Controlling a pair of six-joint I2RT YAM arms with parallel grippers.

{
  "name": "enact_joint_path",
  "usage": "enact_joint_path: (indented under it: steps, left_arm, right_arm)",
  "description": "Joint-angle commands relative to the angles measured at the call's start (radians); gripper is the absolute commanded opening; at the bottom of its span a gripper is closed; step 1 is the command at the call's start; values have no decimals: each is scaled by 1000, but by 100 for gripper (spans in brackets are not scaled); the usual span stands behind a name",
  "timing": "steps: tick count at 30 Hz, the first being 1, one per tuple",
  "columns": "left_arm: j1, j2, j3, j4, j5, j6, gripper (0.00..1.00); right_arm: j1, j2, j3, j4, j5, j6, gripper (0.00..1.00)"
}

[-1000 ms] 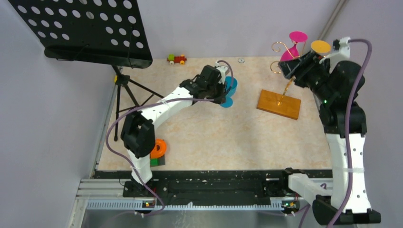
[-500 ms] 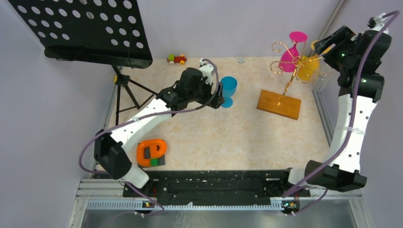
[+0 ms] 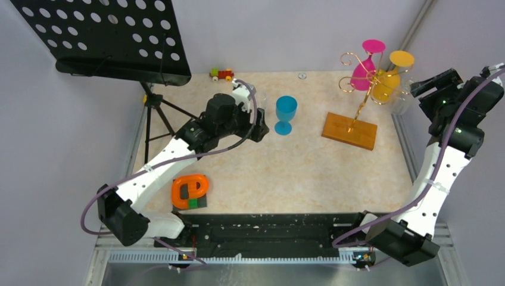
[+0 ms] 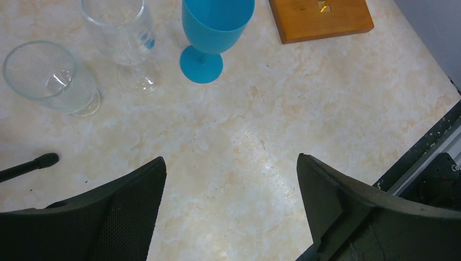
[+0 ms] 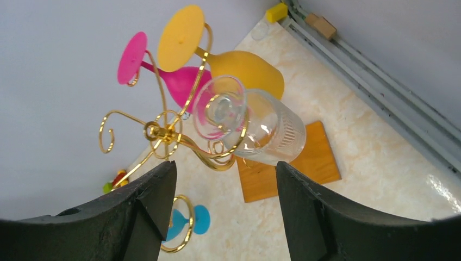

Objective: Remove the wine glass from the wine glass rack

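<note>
My right gripper is to move gently in toward the rack next and close on the clear glass's round foot [image 5: 220, 111], because that foot sits bare on top of the gold arm.
The wine glass rack [image 3: 359, 107], a gold pole with curled arms on a wooden base [image 3: 349, 131], stands at the back right. Upside down on its arms hang a pink wine glass [image 3: 363, 67], a yellow one [image 3: 388, 80] and a clear one [image 5: 260, 124]. My right gripper [image 3: 424, 89] is open just right of the rack and level with the hanging glasses; its wrist view [image 5: 225, 166] has the clear glass just beyond the fingertips. A blue wine glass [image 3: 286, 113] stands upright on the table. My left gripper [image 4: 231, 163] is open and empty, left of the blue glass [image 4: 213, 30].
A clear wine glass [image 4: 122, 38] and a clear tumbler [image 4: 51, 76] stand left of the blue glass. A black music stand [image 3: 113, 42] on a tripod [image 3: 158, 110] fills the back left. A toy train [image 3: 221, 74] lies at the back, an orange ring toy [image 3: 190, 190] near left.
My left gripper opened, let go of the blue glass and drew back to the left. My right arm swung back to the right, away from the rack, with its jaws a little wider.
</note>
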Motion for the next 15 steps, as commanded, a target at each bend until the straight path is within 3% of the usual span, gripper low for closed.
enact_joint_path:
  steps: [1,4,6,10,15]
  left_arm:
    - [6,-82,-43,62,-14,-17,93]
    - [5,-100,-59,71,-15,-17,93]
    - [6,-103,-64,72,-34,-16,94]
    - [12,-107,-67,66,-73,-22,94]
    - [22,-116,-69,60,-103,-19,94]
  right_arm:
    - [-58,-7,-71,93,-123,75,66]
    - [-88,-9,-150,203,-233,139,47]
    - [-106,-3,-182,241,-256,164,43]
    - [-118,20,-167,249,-257,170,42]
    - [-118,31,-155,279,-300,200,50]
